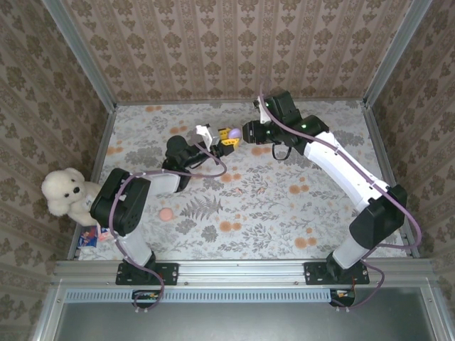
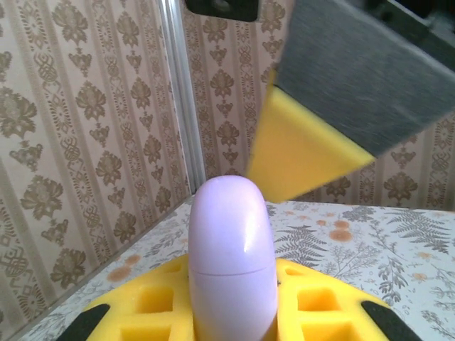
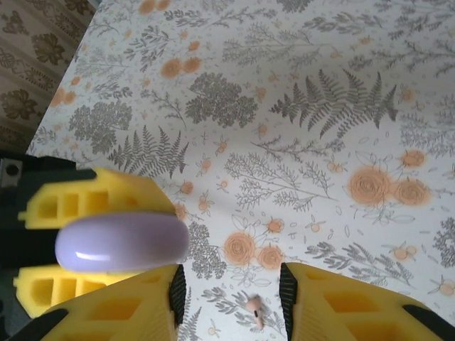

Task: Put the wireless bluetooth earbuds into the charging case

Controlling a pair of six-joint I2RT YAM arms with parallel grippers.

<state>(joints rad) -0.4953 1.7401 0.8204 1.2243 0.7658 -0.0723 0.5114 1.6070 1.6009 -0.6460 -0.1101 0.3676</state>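
Observation:
The lavender charging case (image 1: 234, 133) comes down onto the open floral tabletop next for release as my left gripper tilts downward, since that clear patch lies below the gripper.
A lavender charging case (image 2: 231, 263), lid closed, stands upright between the yellow fingers of my left gripper (image 2: 232, 316), which is shut on it. From above, the case (image 1: 234, 133) is held over the middle back of the table by the left gripper (image 1: 225, 137). My right gripper (image 3: 231, 302) is open with nothing between its fingers. Its left finger (image 3: 121, 309) sits right beside the case (image 3: 121, 241). One pink earbud (image 3: 254, 312) lies on the table below, in the gap between the right fingers. A yellow right fingertip (image 2: 298, 149) hangs just above the case.
A white teddy bear (image 1: 67, 193) sits at the table's left edge. A small pink round thing (image 1: 165, 214) lies on the floral tabletop (image 1: 284, 213) near the left arm. Patterned walls close in the back and both sides.

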